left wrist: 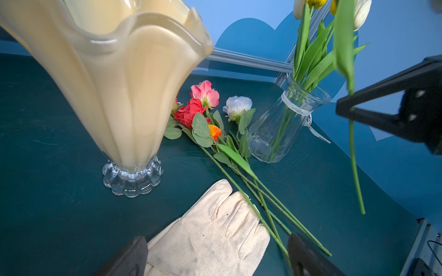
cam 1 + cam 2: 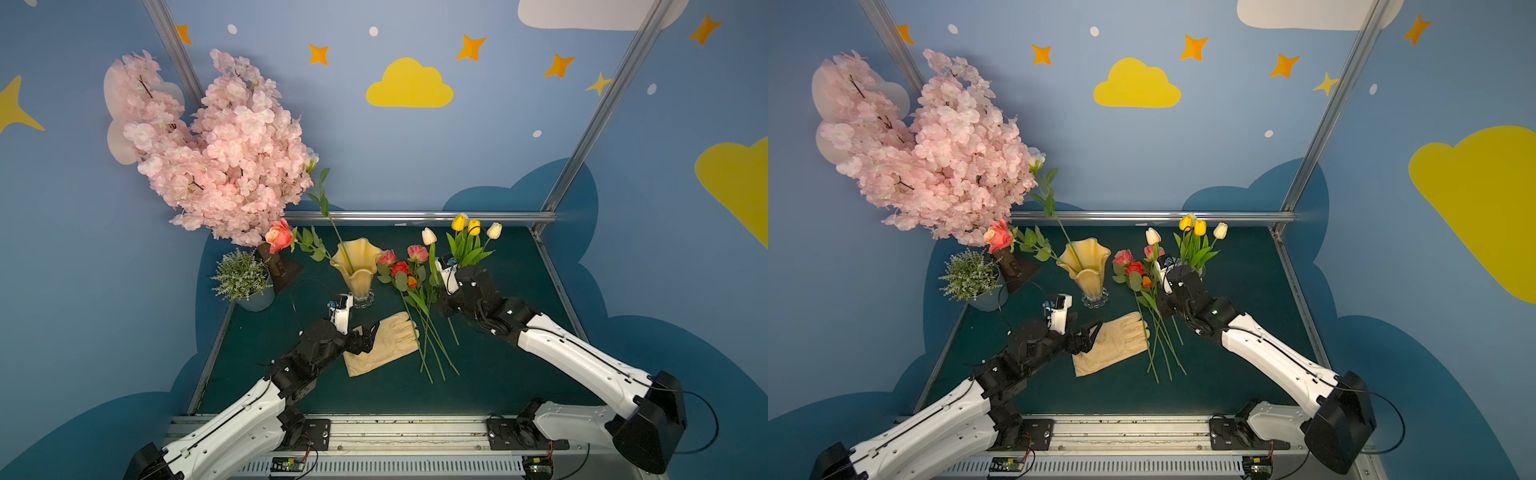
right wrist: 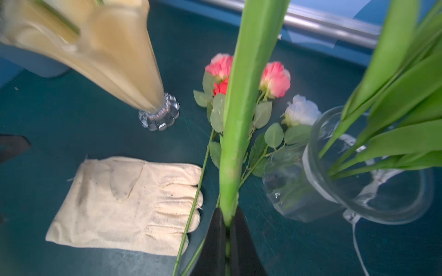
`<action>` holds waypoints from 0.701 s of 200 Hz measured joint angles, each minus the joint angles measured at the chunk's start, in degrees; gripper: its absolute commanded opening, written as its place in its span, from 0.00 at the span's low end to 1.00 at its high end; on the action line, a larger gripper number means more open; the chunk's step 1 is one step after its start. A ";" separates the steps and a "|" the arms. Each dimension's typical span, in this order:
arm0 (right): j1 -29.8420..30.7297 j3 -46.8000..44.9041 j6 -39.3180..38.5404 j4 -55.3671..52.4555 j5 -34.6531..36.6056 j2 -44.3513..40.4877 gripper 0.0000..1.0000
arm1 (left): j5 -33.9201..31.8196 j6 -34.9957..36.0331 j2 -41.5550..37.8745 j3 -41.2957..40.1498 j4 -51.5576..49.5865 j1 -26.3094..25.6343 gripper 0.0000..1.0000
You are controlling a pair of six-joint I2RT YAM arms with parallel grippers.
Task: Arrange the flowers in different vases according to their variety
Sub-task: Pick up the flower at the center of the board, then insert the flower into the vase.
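Next, my right gripper will lift, carry the tulip over the clear ribbed vase's opening (image 3: pixel 370 166), then lower the tulip's stem inside and release it, since other tulips stand there.
My right gripper (image 3: pixel 228 227) is shut on the green stem of a pale pink tulip (image 2: pixel 429 236), which it holds upright above the table just beside the clear ribbed glass vase (image 1: pixel 287 119). That vase holds yellow and cream tulips (image 2: pixel 473 226). The amber wavy-rimmed vase (image 2: pixel 359 266) holds a white rose (image 2: pixel 312 160) and a pink-red rose (image 2: pixel 279 236). Loose pink and red roses (image 2: pixel 401 266), a white rose (image 1: pixel 238 105) and an orange tulip (image 1: pixel 214 131) lie between the vases. My left gripper (image 1: pixel 217 258) is open and hovers over a cream glove.
The cream work glove (image 2: pixel 384 345) lies in front of the amber vase, under one loose stem. The big pink blossom tree (image 2: pixel 208 158) and a small potted plant (image 2: pixel 243 274) stand at the back left. A metal rail (image 2: pixel 415 216) borders the table's far edge.
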 measured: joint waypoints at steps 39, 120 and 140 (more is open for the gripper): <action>-5.44 -2.01 -1.18 8.41 1.27 -7.50 0.00 | 0.24 -0.02 -0.70 -0.04 0.20 -0.07 0.99; -14.47 -3.91 -0.11 28.04 2.40 -6.19 0.00 | 0.17 -0.02 -1.16 -0.04 0.22 -0.09 1.00; -15.37 -3.63 -0.85 31.67 2.14 -3.41 0.00 | 0.11 -0.02 -1.16 -0.04 0.22 -0.11 1.00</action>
